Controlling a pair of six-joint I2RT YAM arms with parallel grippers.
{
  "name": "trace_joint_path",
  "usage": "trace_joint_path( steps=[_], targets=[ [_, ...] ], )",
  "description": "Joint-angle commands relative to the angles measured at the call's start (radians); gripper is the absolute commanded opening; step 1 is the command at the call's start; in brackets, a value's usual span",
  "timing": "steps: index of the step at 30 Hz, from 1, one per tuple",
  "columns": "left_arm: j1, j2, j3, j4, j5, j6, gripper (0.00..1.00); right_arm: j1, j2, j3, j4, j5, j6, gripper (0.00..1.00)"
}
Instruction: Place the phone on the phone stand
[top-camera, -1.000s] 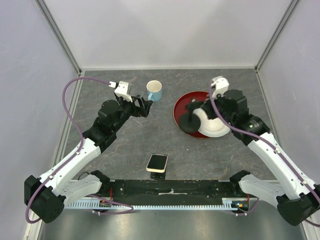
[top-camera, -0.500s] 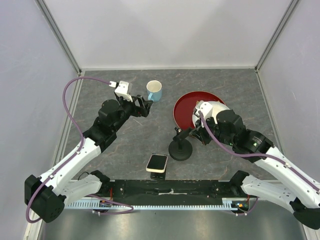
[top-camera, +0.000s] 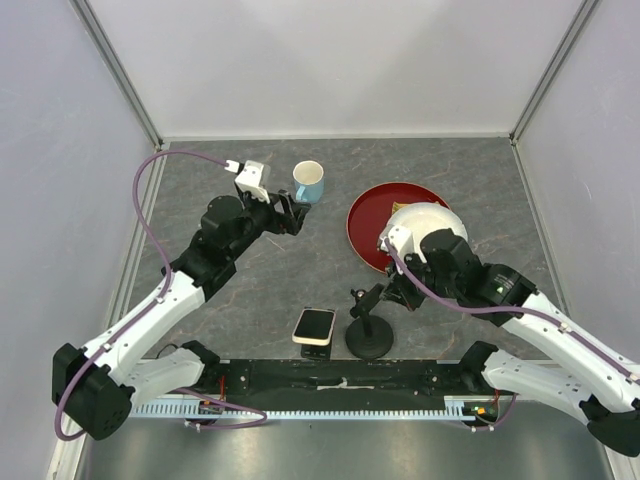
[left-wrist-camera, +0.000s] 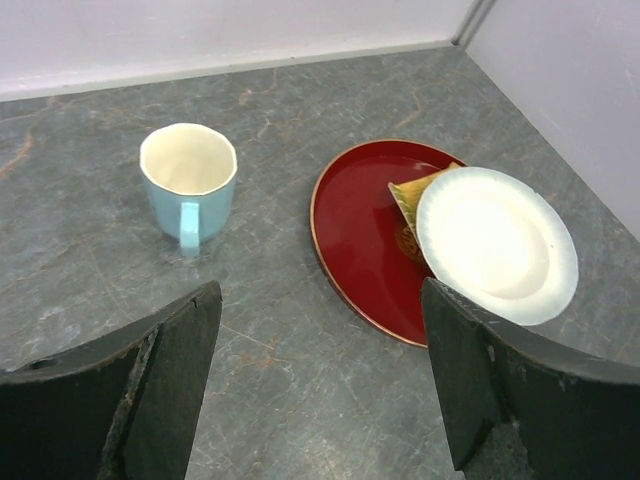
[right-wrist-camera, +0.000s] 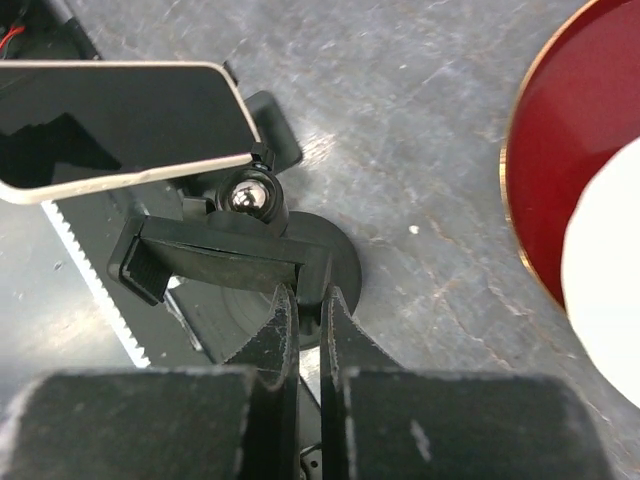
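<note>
The pole stand goes outward and left in the top view next, to the bare tabletop before the mug, where my right gripper releases it.
The phone (top-camera: 314, 325), dark screen in a pale case, lies near the table's front edge. It seems to rest on the small black phone stand (top-camera: 312, 349), which is mostly hidden under it. In the right wrist view the phone (right-wrist-camera: 110, 120) is at top left, with a black part of the stand (right-wrist-camera: 272, 122) beside it. My right gripper (top-camera: 383, 298) (right-wrist-camera: 307, 292) is shut on the clamp of a taller black pole stand (top-camera: 368, 338) (right-wrist-camera: 225, 260), just right of the phone. My left gripper (top-camera: 290, 214) (left-wrist-camera: 320, 330) is open and empty near the mug.
A light blue mug (top-camera: 309, 181) (left-wrist-camera: 188, 180) stands at the back centre. A red plate (top-camera: 365, 215) (left-wrist-camera: 360, 220) holds a white dish (top-camera: 425, 222) (left-wrist-camera: 495, 245) over a yellow-brown item (left-wrist-camera: 415, 190). A black rail (top-camera: 340, 378) runs along the front edge.
My right arm has carried the pole stand from the red plate toward the front edge, ending just right of the phone. The left arm has barely moved.
</note>
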Motion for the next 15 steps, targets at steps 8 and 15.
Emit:
trace_joint_path(
  steps=[8, 15],
  targets=[
    [0.004, 0.120, 0.103, 0.036, 0.395, -0.030, 0.84, 0.019, -0.010, -0.079, 0.207, -0.131, -0.003, 0.00],
    [-0.005, 0.182, 0.134, 0.075, 0.661, -0.056, 0.78, 0.022, -0.061, -0.050, 0.154, -0.050, -0.019, 0.00]
  ],
)
